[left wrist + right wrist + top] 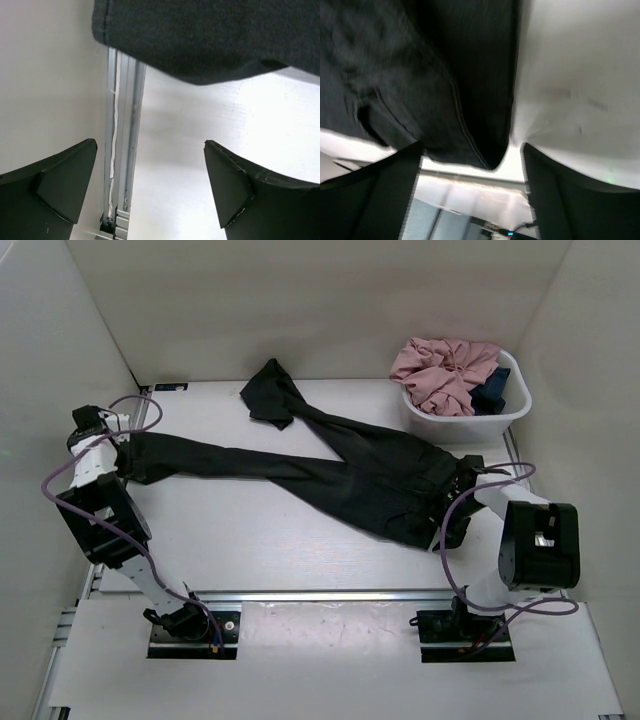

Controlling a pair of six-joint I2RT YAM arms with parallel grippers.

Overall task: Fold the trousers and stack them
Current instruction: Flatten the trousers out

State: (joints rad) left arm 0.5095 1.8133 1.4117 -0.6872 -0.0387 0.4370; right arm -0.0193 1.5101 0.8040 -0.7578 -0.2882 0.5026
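My left gripper moves outward and down onto the near corner of the leg's hem [103, 37] next, because that hem still lies beyond its open fingers.
The black trousers [340, 465] lie spread across the table. One leg reaches left, the other runs up to a crumpled end at the back [270, 392], and the waist is at the right. My left gripper [122, 448] sits at the left leg's end. In the left wrist view the left gripper [150, 170] is open and the hem [200, 40] lies just beyond its tips. My right gripper [457, 485] is at the waist. In the right wrist view the right gripper [472, 170] stands open, and a corner of the trousers [470, 100] dips to the level of its fingertips.
A white basket [515, 412] at the back right holds a pink garment [440, 370] and a dark blue cloth [492, 388]. White walls enclose the table on three sides. A metal rail [122, 125] runs along the table's left edge under my left gripper.
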